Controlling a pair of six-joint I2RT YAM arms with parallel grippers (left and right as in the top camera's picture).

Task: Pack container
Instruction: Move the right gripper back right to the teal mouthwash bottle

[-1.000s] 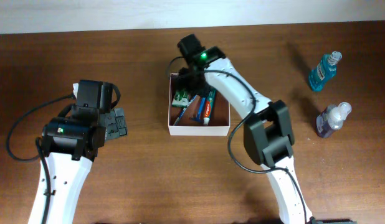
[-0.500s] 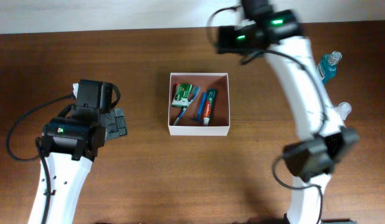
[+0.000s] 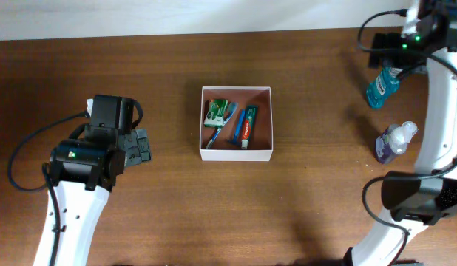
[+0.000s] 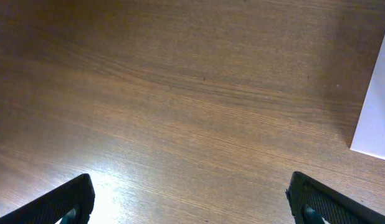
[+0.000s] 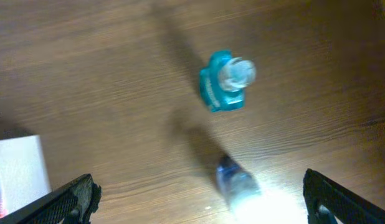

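My right gripper needs to move outward and down next until its open fingers straddle the bottle's capped top (image 3: 393,72) (image 5: 236,74), then close, because the teal bottle stands upright beyond them.
The container (image 3: 236,154), a shallow white-walled box with a reddish-brown floor, sits mid-table. In it lie a green packet (image 3: 217,111), a blue toothbrush (image 3: 234,128) and a toothpaste tube (image 3: 248,126). My right gripper (image 3: 386,60) hangs open high over the far right, above a teal bottle (image 3: 383,83) and a purple bottle (image 3: 395,140). In the right wrist view the teal bottle (image 5: 227,81) is seen from above and the blurred purple bottle (image 5: 238,182) lies low between the wide fingers (image 5: 77,198). My left gripper (image 3: 143,145) is open and empty, left of the container.
The left wrist view shows bare wood under the left gripper (image 4: 192,205) and the container's white wall (image 4: 376,118) at the right edge. A corner of the container (image 5: 18,168) shows at the left of the right wrist view.
My right arm has swung from over the container to the far right, its jaws opening wide; the green packet stays in the container. The left arm has not moved.
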